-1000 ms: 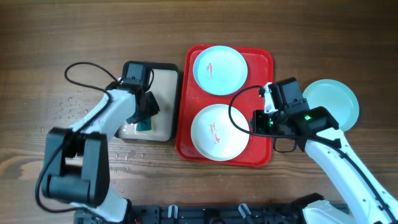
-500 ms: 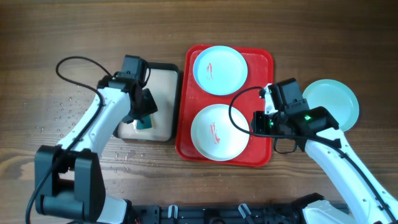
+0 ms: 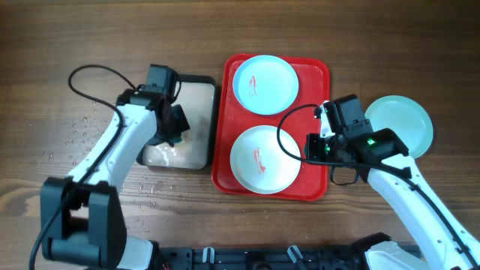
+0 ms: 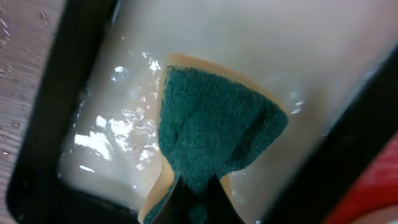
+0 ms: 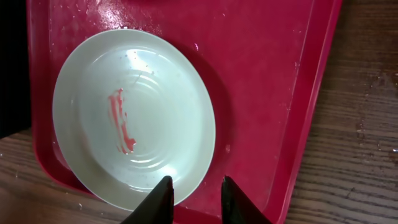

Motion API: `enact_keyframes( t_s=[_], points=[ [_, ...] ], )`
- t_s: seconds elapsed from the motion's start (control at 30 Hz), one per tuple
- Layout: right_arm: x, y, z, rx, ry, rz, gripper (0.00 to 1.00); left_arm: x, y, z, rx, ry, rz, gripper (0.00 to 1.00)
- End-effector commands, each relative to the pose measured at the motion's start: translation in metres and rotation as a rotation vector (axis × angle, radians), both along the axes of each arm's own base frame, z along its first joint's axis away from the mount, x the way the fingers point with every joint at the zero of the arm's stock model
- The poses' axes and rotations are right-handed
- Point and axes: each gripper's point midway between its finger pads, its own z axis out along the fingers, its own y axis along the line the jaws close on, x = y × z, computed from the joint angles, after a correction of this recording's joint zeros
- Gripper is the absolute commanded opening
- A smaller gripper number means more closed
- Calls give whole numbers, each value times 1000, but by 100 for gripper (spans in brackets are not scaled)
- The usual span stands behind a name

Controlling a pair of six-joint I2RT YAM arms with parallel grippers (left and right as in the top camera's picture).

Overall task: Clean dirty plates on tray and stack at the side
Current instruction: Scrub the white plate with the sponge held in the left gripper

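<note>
My left gripper needs to go across onto the white plate's red smear [image 3: 259,160], wipe, then return over the beige tray and release the sponge, because that plate is dirty.
The red tray [image 3: 316,75] holds a pale blue plate [image 3: 264,84] at the back and a white plate [image 3: 262,159] in front, each with a red smear. Another pale blue plate [image 3: 405,124] lies on the table to the right of the tray. My left gripper [image 4: 198,200] is shut on a green sponge [image 4: 214,127] over a wet, black-rimmed beige tray [image 4: 323,56]. In the right wrist view my right gripper [image 5: 196,194] stands open over the white plate's [image 5: 134,115] near right rim, one finger over the plate and the other over the red tray [image 5: 267,93].
The small beige tray [image 3: 198,150] sits just left of the red tray, with water pooled in it. Water droplets [image 3: 79,131] speckle the wood at the far left. A black rail [image 3: 247,259] runs along the table's front edge.
My left gripper has shut on the sponge in the beige tray. The right arm and the plates have not moved.
</note>
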Motion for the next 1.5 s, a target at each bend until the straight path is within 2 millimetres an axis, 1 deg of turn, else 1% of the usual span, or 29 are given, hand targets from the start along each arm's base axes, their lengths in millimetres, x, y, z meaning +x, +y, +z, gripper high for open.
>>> enact_keyframes(
  t_s=[0.0, 0.1, 0.17, 0.2, 0.23, 0.3, 0.33, 0.43, 0.5, 0.53, 0.57, 0.6, 0.67, 0.73, 0.83, 0.87, 0.9, 0.93, 0.97, 1.0, 1.03, 1.1, 1.17, 1.23, 1.27, 1.33, 1.37, 1.43, 1.47],
  points=[
    [3, -4, 5, -14, -16, -23, 26, 0, -1, 17, -14, -26, -13, 4],
    [3, -5, 5, -18, -14, -23, 26, -5, 0, 16, -10, -4, -13, 4],
    [4, -17, 3, -72, -13, -78, 26, -7, 0, 18, -11, 3, -16, 4],
    [3, -29, 1, -111, 1, -171, 27, -7, -2, 20, -16, 8, -18, 4],
    [4, -34, 0, -118, 5, -204, 26, -8, -3, 24, -19, 13, -21, 4],
    [9, -40, 1, -115, -7, -209, 27, -7, -9, 32, -21, 13, -39, 4],
    [11, -36, 3, -100, -22, -145, 27, -7, -23, 35, -47, 5, -76, 4],
    [15, -5, 10, 24, -69, 55, 26, -10, -72, 37, -136, -14, -195, 4],
    [18, 4, 11, 72, -75, 75, 26, -15, -100, 38, -183, -25, -233, 4],
    [19, 6, 3, 75, -46, 78, 26, -19, -111, 37, -197, -22, -216, 4],
    [18, 6, -4, 69, -21, 78, 26, -21, -116, 37, -203, -19, -203, 4],
    [17, 6, -23, 51, 45, 79, 26, -24, -126, 37, -216, -20, -188, 4],
    [19, 5, -43, 33, 96, 83, 26, -26, -134, 37, -223, -29, -206, 4],
    [24, 9, -70, 29, 150, 85, 29, -28, -139, 36, -228, -29, -204, 4],
    [26, 13, -96, 38, 203, 88, 27, -25, -142, 32, -237, -35, -203, 4],
    [26, 13, -101, 37, 214, 82, 23, -25, -150, 30, -271, -28, -213, 4],
    [27, 13, -103, 38, 219, 58, 13, -26, -157, 28, -308, -18, -223, 4],
    [30, 12, -104, 42, 220, 25, 11, -27, -164, 24, -349, -4, -226, 4],
    [32, 13, -104, 45, 213, 15, 9, -28, -167, 17, -351, 10, -211, 4],
    [33, 9, -105, 29, 216, -22, 4, -30, -168, 8, -348, 27, -199, 4],
    [34, 3, -107, 4, 230, -98, 4, -32, -173, -1, -350, 41, -200, 4],
    [35, 4, -106, 7, 225, -96, 4, -34, -189, -12, -359, 44, -239, 4],
    [34, 3, -106, 5, 229, -95, 4, -39, -212, -24, -368, 35, -301, 4],
    [32, 3, -107, 3, 237, -95, 4, -43, -237, -43, -352, 15, -365, 4],
    [30, 2, -107, 1, 243, -95, 4, -40, -238, -57, -300, -3, -352, 4],
    [28, 2, -107, -5, 247, -80, 4, -34, -219, -82, -196, 3, -202, 4],
    [28, 1, -107, -7, 249, -72, 5, -34, -212, -89, -176, 22, -179, 4],
    [25, 1, -108, -12, 260, -71, 5, -34, -183, -92, -96, 58, -128, 4],
    [25, 1, -108, -12, 261, -71, 5, -32, -155, -92, -3, 69, -84, 4]
  ],
)
